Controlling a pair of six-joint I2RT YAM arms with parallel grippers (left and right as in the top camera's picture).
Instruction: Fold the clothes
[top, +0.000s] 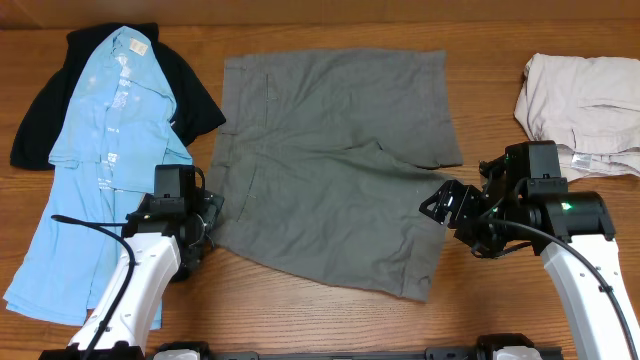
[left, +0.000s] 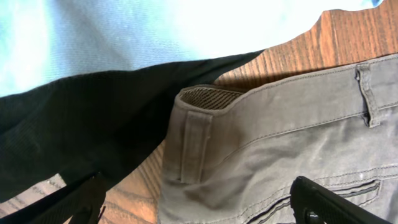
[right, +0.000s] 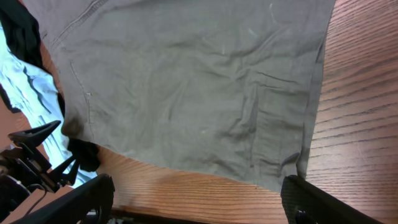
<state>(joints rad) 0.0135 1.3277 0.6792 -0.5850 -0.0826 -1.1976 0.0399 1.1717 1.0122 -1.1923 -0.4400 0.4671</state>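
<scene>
The waistband's near corner (top: 218, 234) (left: 196, 144) by the belt loop lies below my left gripper, between its open fingers. Next, the gripper moves down and closes on it.
Grey-olive shorts (top: 330, 160) lie spread flat mid-table, waistband to the left. My left gripper (top: 207, 225) is at the waistband's near corner. In the left wrist view that corner with its belt loop (left: 193, 143) lies between the wide-apart fingertips (left: 329, 202) of this open gripper (left: 199, 214). My right gripper (top: 447, 207) hovers at the right leg's hem, open. In the right wrist view the shorts (right: 186, 87) lie just beyond that gripper (right: 199, 205), and their near edge and bare wood show between its fingers (right: 323, 202).
A light blue shirt (top: 100, 150) lies over a black shirt (top: 195, 95) at the left, close to the waistband. A beige garment (top: 585, 95) is bunched at the back right. The wooden table (top: 320, 320) shows bare along the front edge.
</scene>
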